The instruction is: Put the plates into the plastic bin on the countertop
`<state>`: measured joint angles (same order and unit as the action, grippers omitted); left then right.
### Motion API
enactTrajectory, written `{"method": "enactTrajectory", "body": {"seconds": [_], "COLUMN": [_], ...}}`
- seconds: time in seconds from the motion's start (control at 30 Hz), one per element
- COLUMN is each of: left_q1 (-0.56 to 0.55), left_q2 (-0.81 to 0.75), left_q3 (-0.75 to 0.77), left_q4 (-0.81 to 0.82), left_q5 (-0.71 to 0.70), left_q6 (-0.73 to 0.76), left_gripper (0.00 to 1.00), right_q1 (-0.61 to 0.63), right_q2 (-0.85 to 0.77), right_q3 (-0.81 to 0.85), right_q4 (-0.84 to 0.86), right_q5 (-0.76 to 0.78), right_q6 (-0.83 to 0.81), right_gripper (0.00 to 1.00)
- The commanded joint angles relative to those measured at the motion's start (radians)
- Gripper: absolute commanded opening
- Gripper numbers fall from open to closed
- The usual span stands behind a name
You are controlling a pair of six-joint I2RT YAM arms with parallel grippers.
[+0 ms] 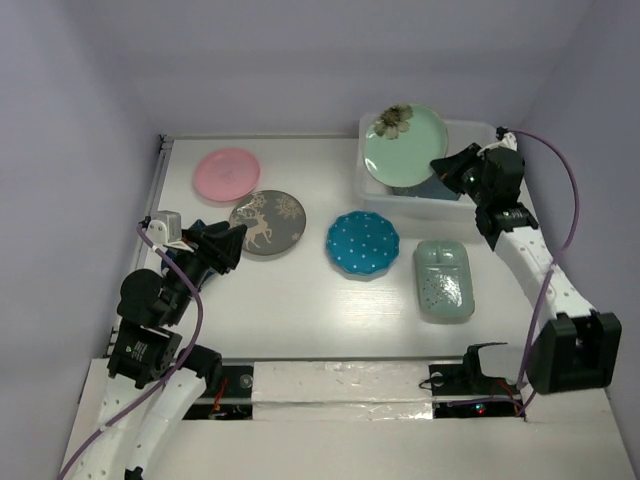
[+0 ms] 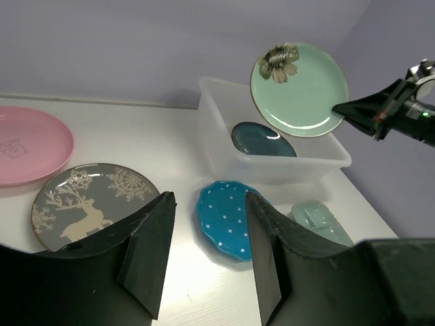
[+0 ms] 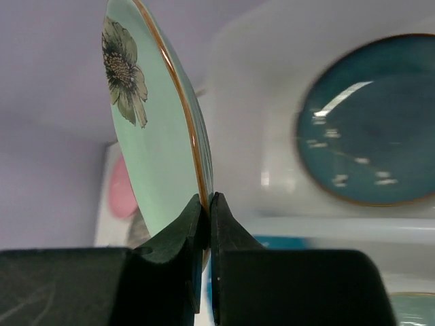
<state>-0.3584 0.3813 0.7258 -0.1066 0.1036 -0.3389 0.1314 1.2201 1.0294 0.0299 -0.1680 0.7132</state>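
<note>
My right gripper lowers into the plastic bin next, over the dark teal plate, because its flowered plate still hangs above the bin's rim.
My right gripper [image 1: 441, 165] is shut on the rim of the pale green flowered plate [image 1: 404, 145] and holds it tilted above the translucent plastic bin [image 1: 478, 206]; the wrist view shows the plate [image 3: 149, 136] pinched at its edge [image 3: 207, 204]. The dark teal plate [image 3: 370, 119] lies in the bin. The pink plate [image 1: 227, 172], the grey deer plate [image 1: 267, 222], the blue dotted plate [image 1: 362, 244] and the pale green rectangular plate [image 1: 444, 278] lie on the countertop [image 1: 300, 300]. My left gripper [image 1: 236, 243] is open and empty beside the deer plate, above a dark blue item on the countertop [image 2: 207, 258].
Pale walls stand behind and on both sides. A metal strip [image 1: 330, 380] runs along the near edge of the countertop. The right arm [image 1: 535, 270] reaches along the right side next to the rectangular plate.
</note>
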Motion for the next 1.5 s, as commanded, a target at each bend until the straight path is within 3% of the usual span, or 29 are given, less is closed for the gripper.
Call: {"method": "enactTrajectory", "body": {"seconds": [0.0, 0.4, 0.8, 0.87, 0.9, 0.97, 1.0, 1.1, 1.2, 1.3, 1.37, 1.47], "left_q1": [-0.005, -0.005, -0.005, -0.005, -0.005, -0.005, -0.005, -0.005, -0.005, -0.005, -0.005, -0.005], "left_q2": [-0.009, -0.016, -0.018, -0.018, -0.018, -0.018, -0.016, -0.016, -0.015, -0.015, -0.015, -0.015], "left_q3": [0.006, 0.007, 0.007, 0.007, 0.006, 0.006, 0.004, 0.006, 0.004, 0.004, 0.004, 0.004], "left_q4": [0.033, 0.033, 0.031, 0.031, 0.031, 0.031, 0.031, 0.033, 0.036, 0.036, 0.036, 0.035], "left_q5": [-0.002, 0.001, -0.001, 0.001, 0.001, 0.001, 0.001, 0.004, 0.010, 0.007, 0.007, 0.005], "left_q6": [-0.006, -0.006, -0.006, -0.006, -0.006, -0.006, -0.006, -0.008, -0.006, -0.008, -0.006, -0.006], "left_gripper": [0.43, 0.43, 0.43, 0.43, 0.43, 0.43, 0.43, 0.43, 0.43, 0.43, 0.43, 0.43], "right_q1": [-0.071, -0.222, -0.243, -0.243, -0.243, -0.243, -0.243, -0.243, -0.243, -0.243, -0.213, -0.130], "right_q2": [0.059, 0.312, 0.502, 0.509, 0.510, 0.498, 0.489, 0.457, 0.415, 0.305, 0.230, 0.078], "right_q3": [0.073, 0.178, 0.262, 0.274, 0.279, 0.285, 0.281, 0.270, 0.258, 0.190, 0.115, -0.013], "right_q4": [0.064, 0.018, -0.067, -0.096, -0.108, -0.148, -0.150, -0.163, -0.165, -0.107, -0.064, -0.044], "right_q5": [0.012, -0.013, -0.028, 0.002, 0.021, 0.083, 0.105, 0.156, 0.163, 0.154, 0.154, 0.163], "right_q6": [-0.026, -0.064, -0.096, -0.116, -0.124, -0.153, -0.158, -0.178, -0.172, -0.140, -0.126, -0.120], "right_gripper": [0.00, 0.00, 0.00, 0.08, 0.24, 0.43, 0.59, 0.78, 0.87, 0.86, 0.77, 0.29]}}
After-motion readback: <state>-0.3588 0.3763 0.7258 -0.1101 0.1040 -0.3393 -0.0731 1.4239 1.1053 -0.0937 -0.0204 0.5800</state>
